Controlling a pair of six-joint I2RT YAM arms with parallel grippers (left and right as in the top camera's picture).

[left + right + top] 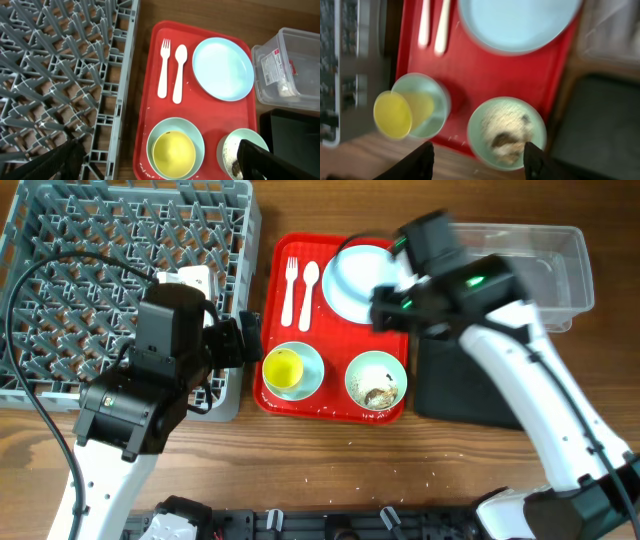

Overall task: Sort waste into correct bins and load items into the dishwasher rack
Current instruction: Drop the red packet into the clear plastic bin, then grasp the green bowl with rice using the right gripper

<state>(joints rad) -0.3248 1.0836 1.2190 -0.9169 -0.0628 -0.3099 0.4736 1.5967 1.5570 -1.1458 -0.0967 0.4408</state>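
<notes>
The robot's right gripper needs to lower its open fingers next, one on each side of the crumb bowl's rim facing the yellow cup, because that rim is below and the bare red tray leaves room there.
On the red tray lie a white fork, a white spoon and a round pale blue plate. A yellow cup stands in one pale bowl. The other bowl holds beige-brown crumbs. My left gripper is open and empty beside the tray's left edge, by the grey dishwasher rack. My right gripper is open and empty above the tray's right side, near the plate. The right wrist view is blurred.
The clear tub stands at the back right, with a small white scrap and a red-printed packet inside. The black tray lies in front of it. Small crumbs dot the wood near the front edge.
</notes>
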